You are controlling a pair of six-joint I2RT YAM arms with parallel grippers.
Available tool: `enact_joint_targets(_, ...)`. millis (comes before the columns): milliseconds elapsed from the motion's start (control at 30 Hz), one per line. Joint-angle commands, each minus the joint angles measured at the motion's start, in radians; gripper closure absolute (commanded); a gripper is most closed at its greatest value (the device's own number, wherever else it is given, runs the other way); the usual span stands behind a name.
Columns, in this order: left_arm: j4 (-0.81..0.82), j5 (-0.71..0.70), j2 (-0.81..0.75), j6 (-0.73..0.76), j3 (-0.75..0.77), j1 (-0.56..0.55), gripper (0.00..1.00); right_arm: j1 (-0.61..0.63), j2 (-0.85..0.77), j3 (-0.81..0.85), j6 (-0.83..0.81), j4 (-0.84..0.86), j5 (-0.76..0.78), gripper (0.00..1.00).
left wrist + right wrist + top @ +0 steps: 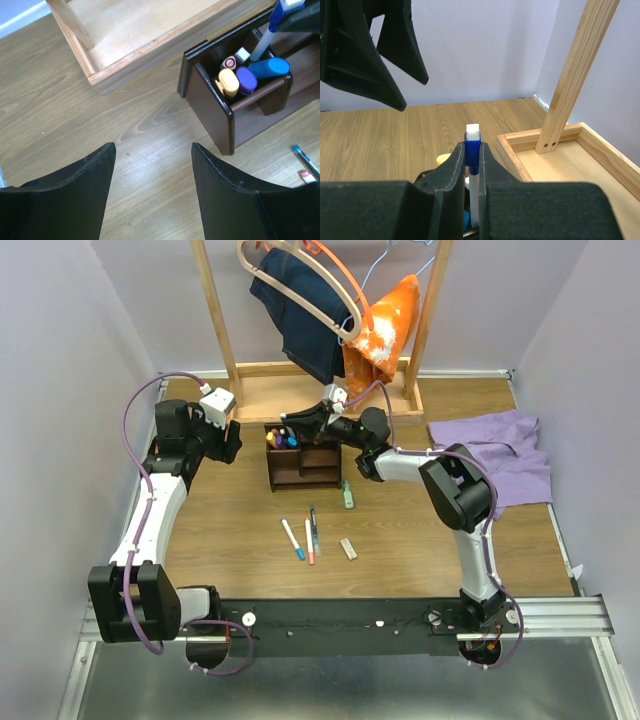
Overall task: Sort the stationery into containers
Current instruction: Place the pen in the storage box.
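I will first move my right gripper down to get the white pen deeper into the slot [287, 435] [473, 223] beside the stubby items.
My right gripper [473, 146] is shut on a white pen with a blue end [473, 134], held upright over the back left slot of the dark brown organizer [318, 476]. In the left wrist view the pen [261, 46] slants down into that slot [210, 82] beside yellow, purple and blue stubby items [246, 80]. My left gripper [153, 150] stands open over bare table, just left of the organizer. On the table in front lie two thin white pens [309, 540], a thin teal pen, a beige eraser [348, 548] and a green highlighter [347, 494].
A light-wood clothes rack [250, 390] stands right behind the organizer, with jeans [300, 310] and an orange cloth [385, 325] hanging from it. A purple garment [500, 455] lies at the right. Walls close in both sides.
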Motion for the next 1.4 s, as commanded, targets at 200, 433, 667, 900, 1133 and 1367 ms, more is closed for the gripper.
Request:
enact_joint_targets(200,0.007,0.058,-0.058,-0.013,-0.062,0.009,0.29,0.001,0.025,-0.064,0.015,0.014,0.103,0.96)
enact_joint_targets(433,0.007,0.062,-0.066,-0.014,-0.068,0.009,0.29,-0.001,0.002,-0.099,0.094,0.006,0.22,0.99)
enact_joint_targets(667,0.016,0.072,-0.058,-0.026,-0.068,0.007,0.29,0.001,0.003,-0.13,0.094,0.02,0.318,0.99)
enact_joint_targets(900,0.013,0.076,-0.034,-0.023,-0.054,0.007,0.29,0.016,0.034,-0.156,0.049,0.151,0.39,0.99)
enact_joint_targets(1133,0.027,0.085,-0.011,-0.026,-0.04,0.009,0.29,0.027,0.046,-0.156,0.032,0.161,0.402,0.97)
enact_joint_targets(1367,0.053,0.096,-0.012,-0.048,-0.047,0.009,0.28,0.027,-0.01,-0.163,-0.001,0.093,0.387,0.58)
